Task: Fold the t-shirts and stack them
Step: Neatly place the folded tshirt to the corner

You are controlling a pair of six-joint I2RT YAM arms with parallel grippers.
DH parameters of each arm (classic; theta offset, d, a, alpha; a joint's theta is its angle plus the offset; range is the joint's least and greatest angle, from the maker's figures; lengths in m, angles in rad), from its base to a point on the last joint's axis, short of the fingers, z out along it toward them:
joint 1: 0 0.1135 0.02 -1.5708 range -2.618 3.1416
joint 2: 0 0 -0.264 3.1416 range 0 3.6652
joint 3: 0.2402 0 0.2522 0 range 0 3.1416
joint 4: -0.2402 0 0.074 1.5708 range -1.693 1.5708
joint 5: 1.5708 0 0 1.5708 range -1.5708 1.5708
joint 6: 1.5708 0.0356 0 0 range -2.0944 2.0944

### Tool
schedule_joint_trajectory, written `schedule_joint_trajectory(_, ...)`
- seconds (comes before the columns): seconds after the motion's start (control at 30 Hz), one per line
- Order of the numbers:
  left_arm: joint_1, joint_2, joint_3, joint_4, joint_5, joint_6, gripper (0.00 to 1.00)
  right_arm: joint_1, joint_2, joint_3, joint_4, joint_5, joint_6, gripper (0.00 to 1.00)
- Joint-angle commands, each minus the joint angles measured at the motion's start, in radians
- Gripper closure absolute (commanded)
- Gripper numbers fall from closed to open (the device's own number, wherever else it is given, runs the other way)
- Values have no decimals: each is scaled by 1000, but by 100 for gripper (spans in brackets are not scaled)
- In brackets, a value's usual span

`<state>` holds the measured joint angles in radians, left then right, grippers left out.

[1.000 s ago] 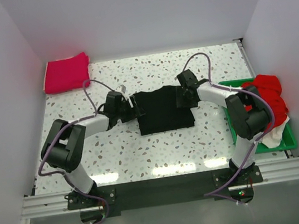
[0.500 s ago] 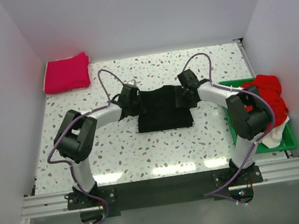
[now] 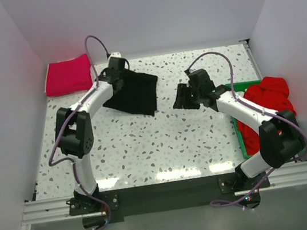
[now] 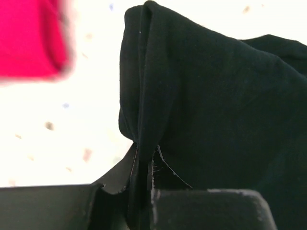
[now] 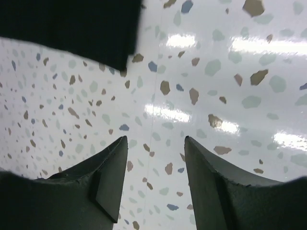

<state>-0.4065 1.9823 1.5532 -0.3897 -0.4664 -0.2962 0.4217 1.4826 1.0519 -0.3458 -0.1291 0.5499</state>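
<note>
The robot's left gripper will rise, carry the black t-shirt [image 3: 134, 93] to the left in the top view, over the magenta-pink t-shirt [image 3: 68, 74], and release it, since the magenta-pink one lies folded and uncovered.
A folded black t-shirt [image 3: 134, 93] lies at the far left of the table, its far corner lifted. My left gripper [image 3: 120, 76] is shut on that folded edge; in the left wrist view the black cloth [image 4: 216, 96] runs between the closed fingers [image 4: 144, 165]. A folded magenta-pink t-shirt [image 3: 68, 74] rests in the far left corner, blurred in the left wrist view [image 4: 29, 38]. My right gripper [image 3: 177, 101] is open over bare table, right of the black shirt, with nothing between its fingers [image 5: 156, 140]. The shirt's corner [image 5: 72, 24] shows ahead of it. A red t-shirt [image 3: 269, 95] is heaped at the right.
A green tray [image 3: 238, 131] stands at the right edge under the red heap and my right arm. White walls close in the table on the left, far and right sides. The speckled tabletop [image 3: 163, 142] stretches between the arms.
My left gripper shut on the black shirt's left edge and pulled it toward the far left, near the magenta shirt. The right gripper came off the shirt's right edge and rose, staying about where it was over the table.
</note>
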Motion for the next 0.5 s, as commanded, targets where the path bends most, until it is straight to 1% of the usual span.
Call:
schedule_joint_trajectory(0.0,87,44,154,43,-94,234,100,25,-19,-36,11,-61,12,46)
schedule_joint_trajectory(0.1,146,79,232,74,-74,336,100,38,-18,-40,11,-76,12,46)
schedule_joint_trajectory(0.2,195,118,306,80,-57,400,100,57,-12,-24,2,-83,7,46)
schedule_joint_trajectory(0.3,228,206,445,80,-49,459,100,77,-2,-3,-18,-75,-4,46)
schedule_joint_trajectory(0.37,250,243,504,77,-38,495,100,80,2,6,-19,-75,-8,46)
schedule_joint_trajectory(0.4,256,278,562,72,-43,503,100,83,7,8,-21,-75,-13,46)
schedule_joint_trajectory(0.47,281,303,610,57,-28,511,100,83,19,13,-24,-75,-15,46)
